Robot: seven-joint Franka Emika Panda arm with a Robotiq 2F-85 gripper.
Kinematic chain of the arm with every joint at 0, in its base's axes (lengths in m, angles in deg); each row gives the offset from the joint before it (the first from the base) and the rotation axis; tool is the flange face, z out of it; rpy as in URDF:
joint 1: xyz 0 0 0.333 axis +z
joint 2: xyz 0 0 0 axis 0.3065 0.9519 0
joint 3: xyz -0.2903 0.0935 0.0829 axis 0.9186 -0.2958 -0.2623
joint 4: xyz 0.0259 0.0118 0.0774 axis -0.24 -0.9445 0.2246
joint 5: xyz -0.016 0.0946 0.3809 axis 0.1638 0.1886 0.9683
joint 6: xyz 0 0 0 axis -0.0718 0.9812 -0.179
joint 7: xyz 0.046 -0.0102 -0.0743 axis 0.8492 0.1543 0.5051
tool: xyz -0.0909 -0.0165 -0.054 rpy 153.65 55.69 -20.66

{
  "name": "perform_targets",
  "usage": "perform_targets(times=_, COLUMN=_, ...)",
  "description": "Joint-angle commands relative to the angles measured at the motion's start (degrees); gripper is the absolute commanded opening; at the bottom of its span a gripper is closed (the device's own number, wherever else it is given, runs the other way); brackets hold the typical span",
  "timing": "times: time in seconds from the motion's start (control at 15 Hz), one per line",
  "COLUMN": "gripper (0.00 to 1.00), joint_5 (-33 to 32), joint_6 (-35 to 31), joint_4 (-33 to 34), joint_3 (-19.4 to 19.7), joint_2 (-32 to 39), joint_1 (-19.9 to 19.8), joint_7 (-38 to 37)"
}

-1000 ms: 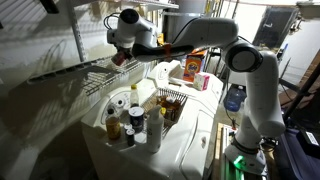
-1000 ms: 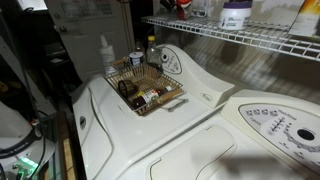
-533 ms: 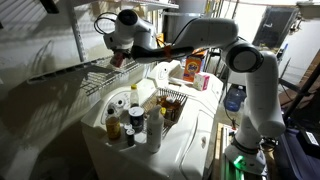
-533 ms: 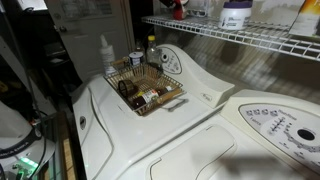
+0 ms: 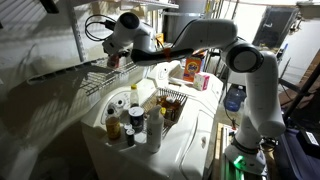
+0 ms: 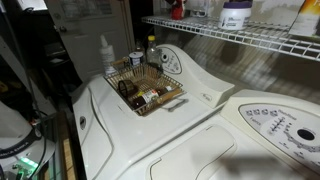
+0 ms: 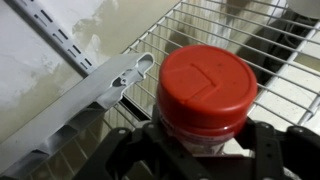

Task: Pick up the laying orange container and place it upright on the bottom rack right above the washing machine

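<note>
My gripper turns with the upright orange container and eases toward the grey shelf bracket next, onto the bottom rack's wire rods, because they show bare there.
My gripper is shut on the orange container, whose round red-orange cap faces the wrist camera. It is held upright over the bottom rack, a white wire shelf. In an exterior view the gripper holds the container just above the rack's far left part. In an exterior view the container shows at the top edge, over the rack. I cannot tell whether it touches the rods. The washing machine lies below.
A wire basket with bottles sits on the washing machine, with bottles beside it. An orange printed box and a purple-lidded jar stand on the rack. A grey shelf bracket runs along the wall beside the container.
My gripper has carried the container further left along the rack and a little lower. Nothing else has moved.
</note>
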Motion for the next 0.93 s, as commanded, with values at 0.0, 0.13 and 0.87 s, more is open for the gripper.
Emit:
perform_targets(times=0.0, gripper=0.4, joint_5=-1.68, joint_6=-5.46, joint_4=-3.42, joint_3=-0.73, joint_2=-1.22, joint_1=-0.95, joint_7=8.22)
perform_targets(times=0.13, gripper=0.4, joint_5=-1.42, joint_6=-8.16, joint_4=-3.76, joint_3=-0.9, joint_2=-0.96, joint_1=-1.23, joint_7=13.45)
perform_targets(times=0.87, gripper=1.0, joint_5=-0.65, joint_6=-29.71, joint_4=-4.5, joint_3=-1.87, joint_2=-0.47, joint_1=-2.92, joint_7=38.71)
